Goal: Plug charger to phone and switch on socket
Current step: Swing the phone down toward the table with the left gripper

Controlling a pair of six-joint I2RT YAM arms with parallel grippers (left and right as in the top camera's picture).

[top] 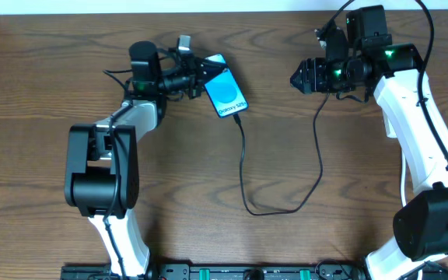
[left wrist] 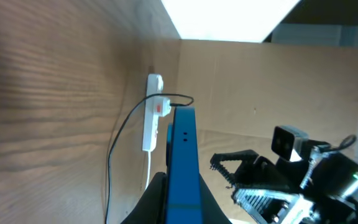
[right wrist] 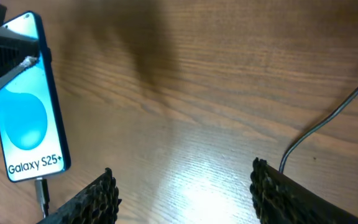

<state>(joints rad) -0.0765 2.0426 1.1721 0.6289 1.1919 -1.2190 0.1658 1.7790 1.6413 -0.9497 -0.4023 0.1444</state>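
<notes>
The charger is already in the phone's end. My left gripper should next move down and back and turn the phone [top: 226, 87] straight to release it on the bare tabletop.
My left gripper [top: 202, 75] is shut on the phone [top: 226, 87] and holds it tilted at the back of the table, blue screen up. In the left wrist view the phone [left wrist: 183, 155] shows edge-on between the jaws [left wrist: 182, 202]. The charger [top: 244, 167] runs from the phone's lower end, loops forward, then rises toward the right arm. In the right wrist view its plug tip [right wrist: 41, 189] meets the bottom edge of the phone [right wrist: 28, 109]. The socket [left wrist: 151, 112] shows best in the left wrist view; the right arm hides all but its near end overhead. My right gripper [top: 305, 78] is open and empty [right wrist: 182, 196].
A cardboard wall [left wrist: 272, 93] stands behind the socket. The socket's white cord [left wrist: 149, 168] trails from its near end. A stretch of black cable [right wrist: 328, 118] lies by the right finger. The wooden table [top: 45, 85] spreads to the left and front.
</notes>
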